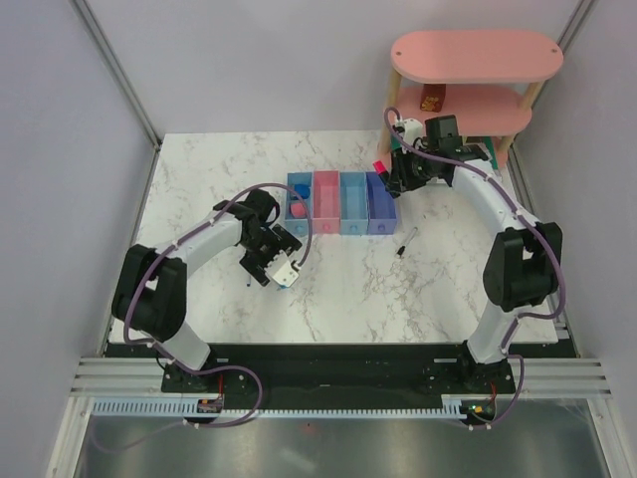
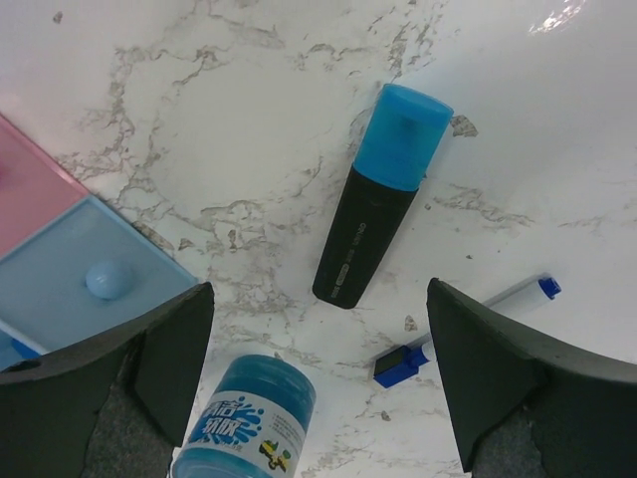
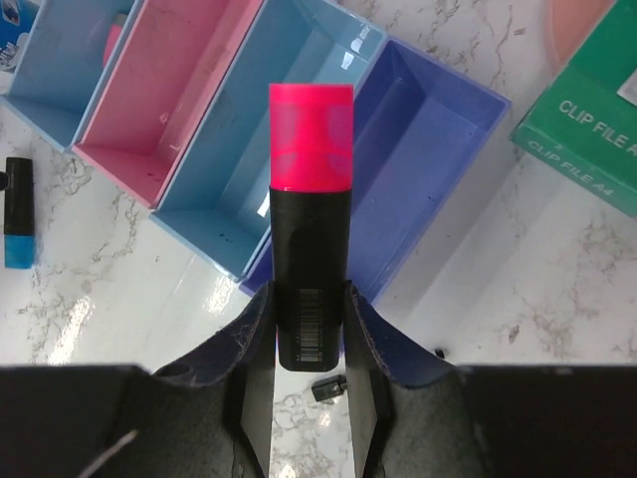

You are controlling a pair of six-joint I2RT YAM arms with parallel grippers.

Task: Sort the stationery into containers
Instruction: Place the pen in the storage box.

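Note:
Next, my left gripper moves down around the black body of the blue-capped highlighter and closes, since that body lies below it, the highlighter's end between the open fingers.
My right gripper [image 3: 311,317] is shut on a black highlighter with a pink cap [image 3: 311,139] and holds it above the joined bins, over the edge between the second light blue bin [image 3: 229,149] and the purple-blue bin [image 3: 438,159]. In the top view it [image 1: 395,175] hangs at the bins' far right end. My left gripper [image 2: 318,289] is open above the table [image 1: 284,267]. A blue labelled tub [image 2: 244,423] lies between its jaws by the left finger. A blue-capped highlighter [image 2: 380,189] and a thin pen [image 2: 468,329] lie beyond.
The first light blue bin [image 2: 60,289] holds a small blue round item [image 2: 106,280] and a pink one [image 1: 296,210]; the pink bin [image 1: 325,202] is beside it. Another pen [image 1: 403,242] lies right of the bins. A green-edged book [image 3: 587,110] and pink shelf [image 1: 476,55] stand at the far right.

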